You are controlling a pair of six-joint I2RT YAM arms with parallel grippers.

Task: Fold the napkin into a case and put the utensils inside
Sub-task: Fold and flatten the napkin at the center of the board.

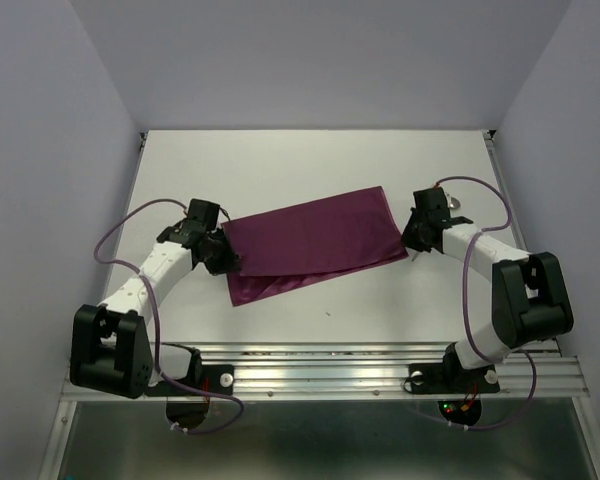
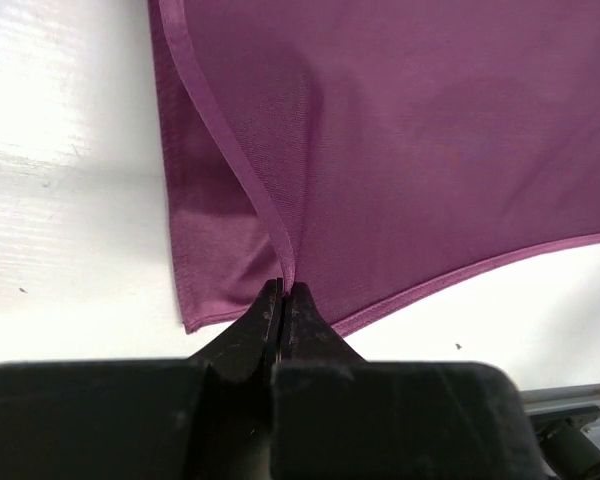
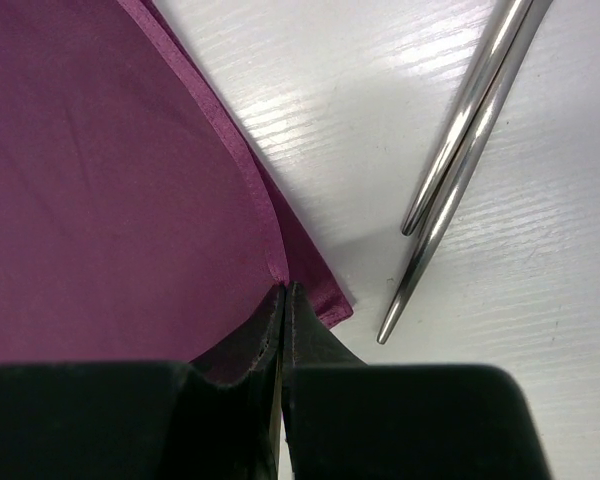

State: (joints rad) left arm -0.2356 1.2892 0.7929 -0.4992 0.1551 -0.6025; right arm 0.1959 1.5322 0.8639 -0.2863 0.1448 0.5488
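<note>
The upper layer rises in a fold up to the robot's fingers and the lower layer shows in front, so the left gripper will go down, ease back and release the hem.
The plum-purple napkin (image 1: 310, 240) lies doubled over across the middle of the white table, its lower layer (image 1: 270, 285) sticking out at the front left. My left gripper (image 1: 225, 255) is at the cloth's left end. In the left wrist view it (image 2: 284, 290) is shut on the hem of the upper layer (image 2: 430, 150). My right gripper (image 1: 408, 238) is at the right end, and the right wrist view shows it (image 3: 285, 290) shut on the top layer's hemmed edge (image 3: 100, 180). The utensils (image 3: 460, 150), two thin silver handles, lie side by side on the table just right of that corner.
Bare white table (image 1: 310, 160) stretches behind the cloth to the back wall. An aluminium rail (image 1: 330, 365) carrying both arm bases runs along the near edge. Grey walls close in the left and right sides.
</note>
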